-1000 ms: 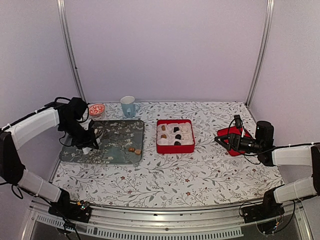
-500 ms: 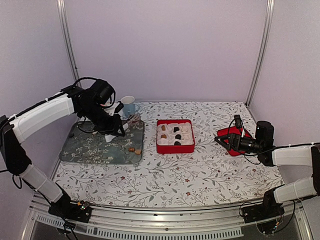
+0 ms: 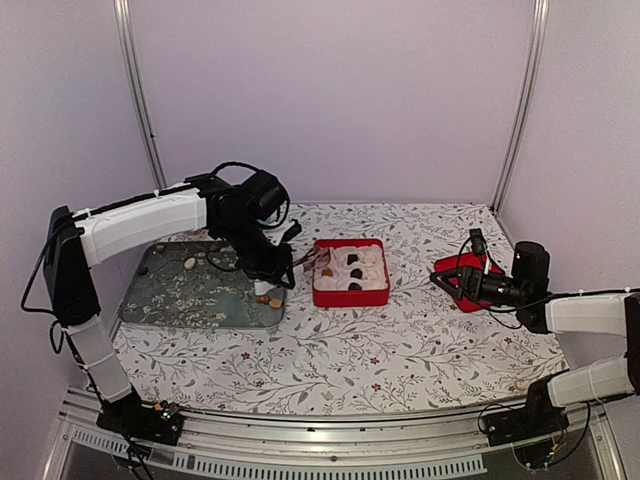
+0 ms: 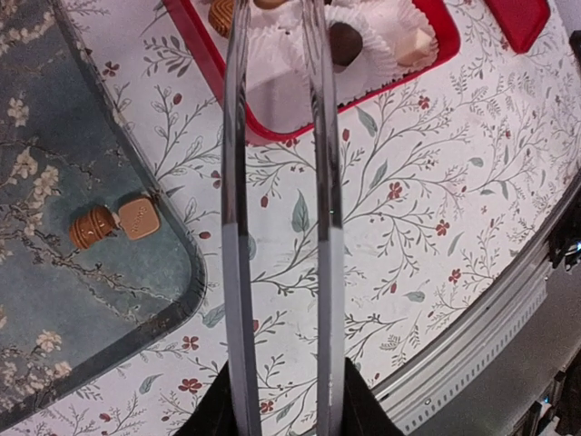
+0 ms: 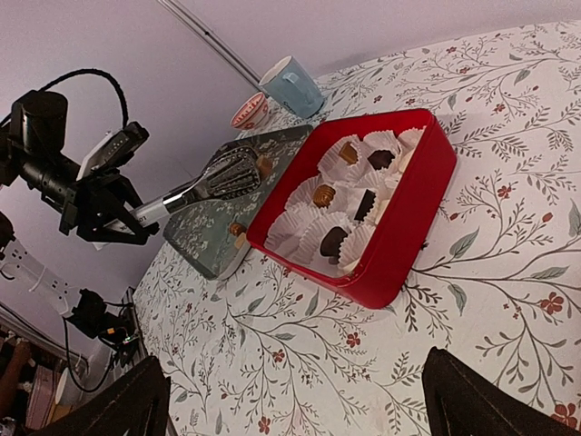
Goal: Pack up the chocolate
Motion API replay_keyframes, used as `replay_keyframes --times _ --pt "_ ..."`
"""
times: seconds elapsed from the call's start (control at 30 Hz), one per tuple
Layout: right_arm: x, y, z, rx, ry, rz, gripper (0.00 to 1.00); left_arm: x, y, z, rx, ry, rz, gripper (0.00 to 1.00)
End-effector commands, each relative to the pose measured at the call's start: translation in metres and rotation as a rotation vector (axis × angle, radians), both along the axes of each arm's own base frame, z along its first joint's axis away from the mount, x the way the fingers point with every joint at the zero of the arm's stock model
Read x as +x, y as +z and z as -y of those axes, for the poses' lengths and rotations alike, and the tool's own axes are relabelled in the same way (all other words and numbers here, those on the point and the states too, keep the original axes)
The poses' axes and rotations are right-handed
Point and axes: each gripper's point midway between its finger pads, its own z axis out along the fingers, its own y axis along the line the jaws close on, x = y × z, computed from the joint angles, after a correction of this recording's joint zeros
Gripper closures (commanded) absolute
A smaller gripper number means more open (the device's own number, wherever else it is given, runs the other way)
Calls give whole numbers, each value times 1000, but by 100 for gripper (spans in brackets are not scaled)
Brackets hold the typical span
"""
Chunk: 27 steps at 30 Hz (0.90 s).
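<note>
Next, my left gripper lowers back toward the paper cup in the box's near corner (image 3: 326, 288) by the tray (image 3: 180, 305) and releases the chocolate from the tongs, since that cup is empty.
My left gripper (image 3: 274, 274) is shut on a pair of metal tongs (image 4: 234, 182), whose tips reach over the left edge of the red box (image 3: 350, 296). A brown chocolate (image 5: 264, 164) sits between the tong tips. Several more chocolates (image 5: 332, 242) lie in white paper cups inside the box. Two brown ones (image 4: 139, 218) rest on the near right corner of the dark floral tray (image 3: 180, 305), and others (image 3: 190, 263) lie at its far left. At the right, my right gripper (image 3: 450, 281) stands open and holds nothing, facing the box from beside the red lid (image 3: 466, 290).
A blue cup (image 5: 292, 86) and a small red-patterned bowl (image 5: 247, 111) stand behind the tray. The metal rail of the table's near edge (image 4: 472, 336) runs well in front of the left wrist. Flowered cloth covers the table between the box and the right arm.
The left arm has swung right, from the tray's left side across it to the box's left edge, carrying the tongs. The right arm has not moved.
</note>
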Motion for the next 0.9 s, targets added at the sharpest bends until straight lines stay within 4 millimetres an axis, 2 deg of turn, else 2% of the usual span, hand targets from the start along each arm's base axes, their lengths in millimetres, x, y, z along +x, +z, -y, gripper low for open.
replay_keyframes --times 0.0,0.27,0.6,0.87 --pt "-3 5 0 7 -1 24 1 -4 4 15 -19 -53 12 78" --pt "-3 5 0 6 0 26 1 -17 -13 20 -5 -77 -35 77" --pt "-4 5 1 6 -3 26 1 -26 -23 16 10 -86 -67 76" --pt "-4 3 0 4 -2 20 1 -27 -22 15 9 -87 -58 68"
